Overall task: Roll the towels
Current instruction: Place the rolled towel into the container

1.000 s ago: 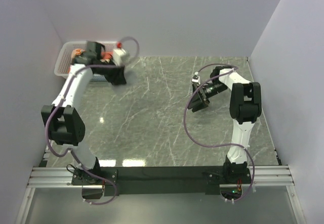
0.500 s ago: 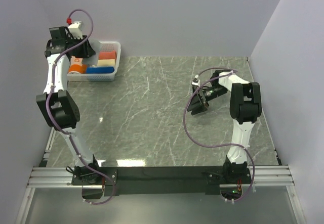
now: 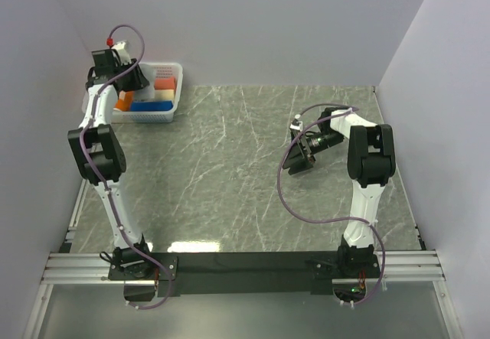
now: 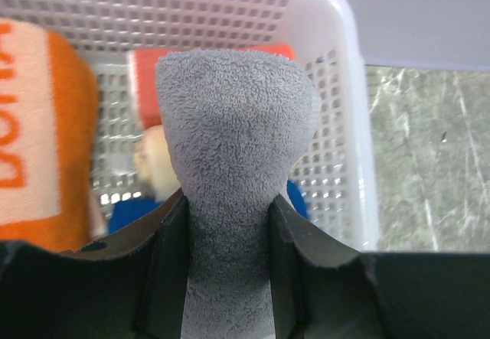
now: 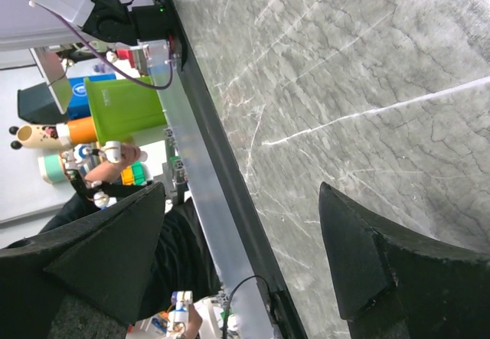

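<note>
I need to carry the grey towel [image 4: 233, 117] to the right in the top view with my left gripper, then down by the basket's side, because empty mesh shows there.
The grey towel [image 4: 233, 117] is a tight roll pinched between the jaws of my left gripper [image 4: 228, 201], which is shut on it above the white basket [image 4: 348, 102]. In the top view that gripper [image 3: 126, 75] hangs over the basket's [image 3: 178, 86] left part at the far left corner. The orange towel [image 4: 34, 125], rolled with lettering showing, lies in the basket [image 3: 124, 100] to the left of the grey one. My right gripper [image 3: 297, 163] hovers low over the table's right side. Its jaws [image 5: 241, 193] are open with nothing between them.
Red [image 3: 163, 83], cream [image 3: 161, 93] and blue [image 3: 151, 105] rolls lie in the basket to the right of the orange towel. Purple-grey walls close the table on three sides. The near rail [image 5: 199, 193] and a person's clutter beyond it show in the right wrist view.
My left arm swung left and back, carrying the grey towel from beside the basket to above it. The right gripper's jaws opened a little wider and the arm barely shifted.
</note>
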Robot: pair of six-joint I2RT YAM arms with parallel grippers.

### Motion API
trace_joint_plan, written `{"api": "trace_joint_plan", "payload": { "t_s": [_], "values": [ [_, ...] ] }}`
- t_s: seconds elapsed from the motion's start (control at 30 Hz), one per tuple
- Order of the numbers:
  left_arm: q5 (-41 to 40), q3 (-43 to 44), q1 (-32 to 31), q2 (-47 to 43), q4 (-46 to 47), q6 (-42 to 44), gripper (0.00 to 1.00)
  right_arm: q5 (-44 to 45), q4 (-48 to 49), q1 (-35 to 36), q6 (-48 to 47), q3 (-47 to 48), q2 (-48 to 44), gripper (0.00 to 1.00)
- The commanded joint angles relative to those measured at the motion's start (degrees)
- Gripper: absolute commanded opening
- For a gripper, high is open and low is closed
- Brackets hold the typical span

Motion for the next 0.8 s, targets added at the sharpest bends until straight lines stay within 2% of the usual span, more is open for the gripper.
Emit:
{"api": "trace_joint_plan", "payload": {
  "t_s": [0.0,0.37,0.47,0.63,0.73,0.77],
  "values": [
    [-1.74,-0.90,-2.99,-1.27,6.57,-2.85,0.00,-1.69,0.53,-0.65,-0.16,-0.28,0.55,0.88],
    [-2.71,1.73,-5.54,4.35,5.96,-5.40,0.00,-2.31,-0.08,-0.65,-0.69,-0.46,0.64,0.89],
    [-3.23,2.00,-6.51,5.67,5.17,-4.53,0.07,-2.48,-0.43,-0.65,-0.78,-0.11,1.08,0.89],
    [-4.38,1.91,-7.31,7.69,3.93,-3.91,0.13,-2.48,-0.97,-0.57,-1.13,0.25,1.52,0.90],
    [-4.73,1.38,-7.92,8.40,3.76,-3.56,0.21,-2.48,-1.14,-0.57,-1.30,0.16,1.52,0.90],
    [-4.73,1.30,-8.10,8.40,3.75,-3.64,0.27,-2.40,-1.14,-0.57,-1.30,0.07,1.52,0.90]
  ]
}}
